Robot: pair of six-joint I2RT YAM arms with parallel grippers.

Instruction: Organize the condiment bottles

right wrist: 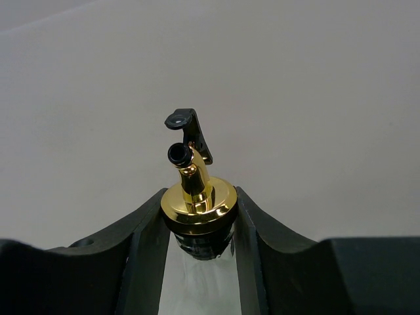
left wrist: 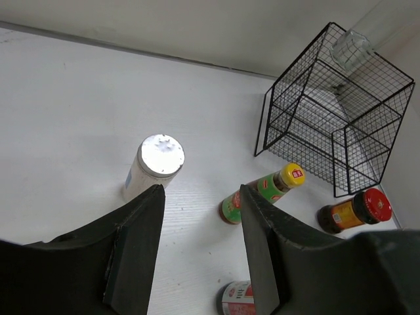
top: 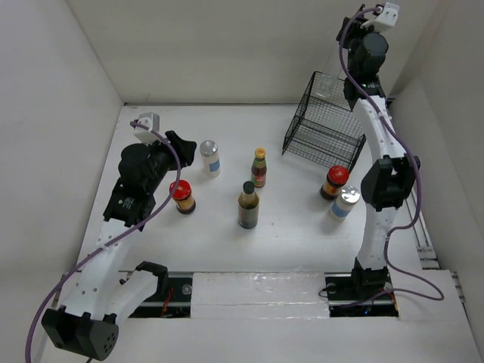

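Observation:
The basket's far corner (top: 328, 88) lies below my right gripper and to its left in the top view. My right gripper brings the bottle down there next and releases it.
My right gripper (right wrist: 199, 197) is shut on the neck of the tall clear gold-capped bottle (right wrist: 199, 207). It holds the bottle (top: 327, 87) at the top of the black wire basket (top: 325, 125) (top: 346, 89), with the right gripper just beside it. My left gripper (left wrist: 200, 197) is open and empty, and in the top view the left gripper (top: 180, 144) is just left of a white shaker (top: 209, 157). A red-lidded jar (top: 181, 197), the yellow-capped bottle (top: 259, 167), the dark black-capped bottle (top: 248, 204), a second red-lidded jar (top: 335, 181) and a second shaker (top: 345, 203) stand on the table.
The left wrist view shows the near shaker (left wrist: 159, 161), the yellow-capped bottle (left wrist: 262, 192), the far red-lidded jar (left wrist: 357, 210), the basket (left wrist: 308, 125) and a labelled bottle body (left wrist: 239, 298) cut off at the bottom edge. White walls enclose the table on the left, back and right.

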